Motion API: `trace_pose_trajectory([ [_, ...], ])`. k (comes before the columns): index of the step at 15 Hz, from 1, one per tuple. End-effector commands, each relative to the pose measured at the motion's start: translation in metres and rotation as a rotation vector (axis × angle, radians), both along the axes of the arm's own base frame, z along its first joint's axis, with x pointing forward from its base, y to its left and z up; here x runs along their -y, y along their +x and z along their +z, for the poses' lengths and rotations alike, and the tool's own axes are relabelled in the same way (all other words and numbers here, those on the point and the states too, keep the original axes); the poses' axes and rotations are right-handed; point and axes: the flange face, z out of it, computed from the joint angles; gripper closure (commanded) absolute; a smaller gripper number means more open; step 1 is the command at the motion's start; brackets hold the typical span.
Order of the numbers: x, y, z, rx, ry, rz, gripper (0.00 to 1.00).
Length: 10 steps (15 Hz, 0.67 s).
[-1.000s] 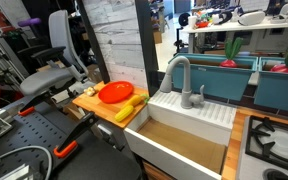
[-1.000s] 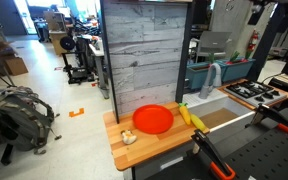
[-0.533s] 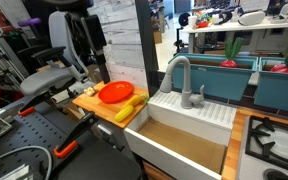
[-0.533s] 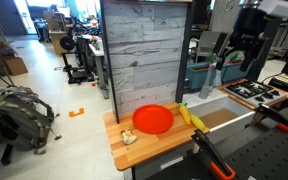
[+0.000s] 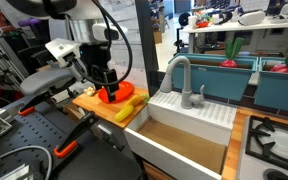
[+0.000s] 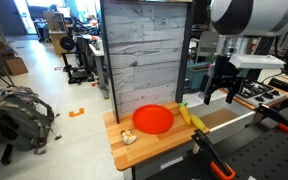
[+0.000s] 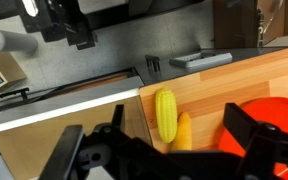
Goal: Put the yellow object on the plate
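Observation:
My open gripper is above the bright yellow ribbed cob (image 7: 166,115), which lies on the wooden board (image 7: 234,80). Next it will go down until its fingers are on both sides of the cob and close.
The yellow object (image 7: 165,115) is a bright yellow ribbed cob lying on the tan wooden board (image 7: 234,80). A deeper yellow-orange piece (image 7: 183,134) lies against it. In both exterior views the yellow object (image 5: 130,107) (image 6: 188,115) lies beside the orange-red plate (image 5: 114,94) (image 6: 152,119). The plate's edge (image 7: 282,118) shows at the right of the wrist view. My gripper (image 5: 105,84) (image 6: 223,92) hangs above the board, open and empty. In the wrist view (image 7: 159,150) its fingers stand wide apart on either side of the yellow pieces.
A small pale item (image 6: 129,136) lies on the board's far corner from the sink. A white sink (image 5: 184,130) with a grey faucet (image 5: 178,78) adjoins the board. A tall wooden panel (image 6: 144,50) stands behind the board. A stove (image 5: 279,140) lies beyond the sink.
The arm has come into both exterior views and the gripper has dropped but is still well above the board. The plate and the yellow object have not moved.

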Motion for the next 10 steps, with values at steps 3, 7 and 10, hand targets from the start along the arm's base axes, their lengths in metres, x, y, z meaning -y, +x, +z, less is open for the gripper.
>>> trace_pose_trajectory([
  [3, 0.004, 0.025, -0.055, 0.017, 0.019, -0.016, 0.00],
  [7, 0.004, 0.029, -0.088, -0.001, 0.022, -0.019, 0.00],
  [10, 0.003, 0.031, -0.108, -0.021, 0.018, -0.014, 0.00],
])
